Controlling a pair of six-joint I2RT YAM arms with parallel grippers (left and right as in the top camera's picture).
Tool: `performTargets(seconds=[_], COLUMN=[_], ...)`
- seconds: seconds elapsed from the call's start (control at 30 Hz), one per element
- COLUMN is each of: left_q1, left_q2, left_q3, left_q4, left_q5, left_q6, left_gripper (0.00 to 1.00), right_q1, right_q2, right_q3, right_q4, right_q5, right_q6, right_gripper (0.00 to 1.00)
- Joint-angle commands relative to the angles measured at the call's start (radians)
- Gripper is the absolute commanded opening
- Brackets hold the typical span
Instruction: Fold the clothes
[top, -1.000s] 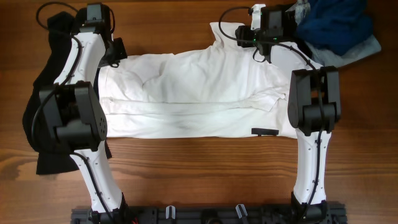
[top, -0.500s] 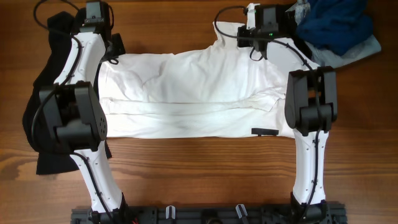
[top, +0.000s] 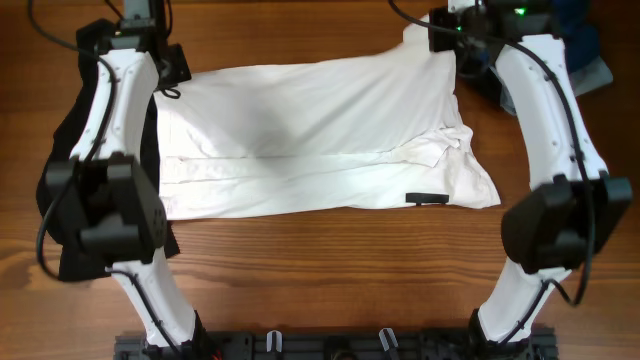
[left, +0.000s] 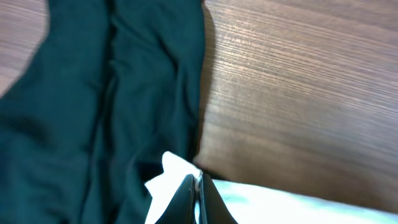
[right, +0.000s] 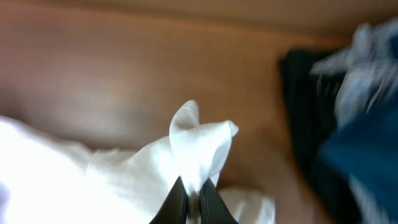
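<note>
My left gripper needs to move back toward my base next and let go of the shirt's white edge over the shirt's near strip (top: 184, 171), since that strip lies back from the gripper.
The clothes are one white T-shirt (top: 320, 130), stretched wide across the table's middle, with a small black hem tag (top: 427, 197) near its front right. At the shirt's far left corner my left gripper (top: 178, 80) is shut on the fabric. In the left wrist view the left gripper (left: 198, 182) pinches a white edge (left: 168, 171). My right gripper (top: 428, 42) is shut on the far right corner. In the right wrist view the right gripper (right: 193, 186) has a bunched white fold (right: 199, 140) rising from it.
A dark garment (top: 65, 160) lies along the table's left side under the left arm, and it also shows in the left wrist view (left: 93, 112). A pile of blue and grey clothes (top: 585, 45) sits at the far right corner, close to the right gripper.
The right gripper has shut on the shirt's far right corner. Both arms have lifted, pulling the shirt's back edge taut and flatter.
</note>
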Motion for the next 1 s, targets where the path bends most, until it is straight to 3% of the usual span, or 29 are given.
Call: performTargets(seconds=[0.0,0.2,0.63,0.7,0.77,0.8,0.83,0.87,0.9,0.97], left_q1=[0.001,0.002,0.04,0.039,0.039,0.039,0.039,0.039,0.039,0.039], left_q2=[-0.095,-0.089,-0.088,-0.088,-0.088,-0.088,-0.089,-0.089,-0.089,-0.089], left_q3=[0.026,-0.048,-0.309,-0.322,-0.322,-0.322,-0.322,-0.322,-0.322,-0.321], left_q4=[-0.105,-0.336,-0.302,-0.299,-0.304,-0.307,-0.309,-0.312,-0.315,-0.323], left_q5=[0.0,0.085,0.086,0.086,0.09,0.094,0.096,0.102,0.109,0.119], left_q6=[-0.006,-0.008,-0.01,-0.01,-0.01,-0.01,-0.01,-0.01,-0.01,-0.01], left_gripper=[0.04,0.04,0.04,0.08,0.22,0.31,0.46,0.59,0.68,0.74], right_q1=[-0.001,-0.003,-0.069,-0.069,-0.069,-0.07,-0.071,-0.071,-0.071,-0.071], right_q2=[-0.028,-0.024,-0.024,-0.024,-0.024,-0.024,-0.024,-0.026,-0.026,-0.026], right_q3=[0.008,-0.067,-0.431,-0.453,-0.462,-0.462,-0.462,-0.461,-0.46,-0.444], right_q4=[-0.174,-0.375,-0.28,-0.283,-0.283,-0.287,-0.287,-0.28,-0.27,-0.246], right_q5=[-0.056,-0.014,-0.046,-0.045,-0.045,-0.045,-0.045,-0.047,-0.051,-0.074], right_q6=[-0.017,0.009,0.009,-0.005,-0.019,-0.019,-0.019,-0.018,-0.018,-0.019], right_gripper=[0.04,0.04,0.05,0.07,0.23,0.45,0.62,0.72,0.79,0.85])
